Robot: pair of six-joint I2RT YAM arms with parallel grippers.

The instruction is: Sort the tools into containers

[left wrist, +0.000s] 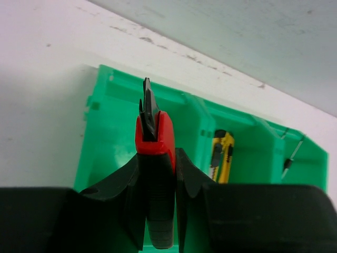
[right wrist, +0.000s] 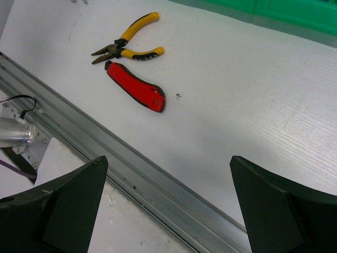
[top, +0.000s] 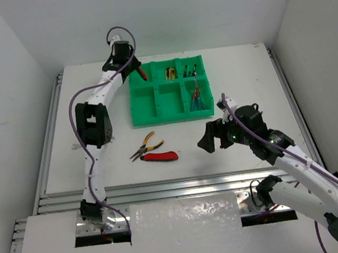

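The right gripper crosses left in the top view to the red utility knife's rounded end below it next, then turns to straddle it and descends.
My left gripper (top: pixel 133 69) (left wrist: pixel 158 158) is shut on a red-and-black hand tool (top: pixel 142 73) (left wrist: pixel 155 132), held above the far left compartment of the green tray (top: pixel 171 119) (left wrist: pixel 105 132). The tool's pointed black tip sticks out past the fingers. A yellow utility knife (top: pixel 170 72) (left wrist: pixel 221 155) lies in the far middle compartment, thin screwdrivers (top: pixel 190 71) in the far right one, and more thin tools (top: pixel 197 99) in the near right one. Yellow-handled pliers (top: pixel 146 144) (right wrist: pixel 126 45) and a red utility knife (top: pixel 159 156) (right wrist: pixel 136 87) lie on the table. My right gripper (top: pixel 211 138) (right wrist: pixel 168 161) hovers open, right of them.
A metal rail (right wrist: pixel 158 179) runs along the table's near edge, below my right gripper. White walls close in the table at the back and both sides. The left arm (top: pixel 94 120) reaches over the table's left half.
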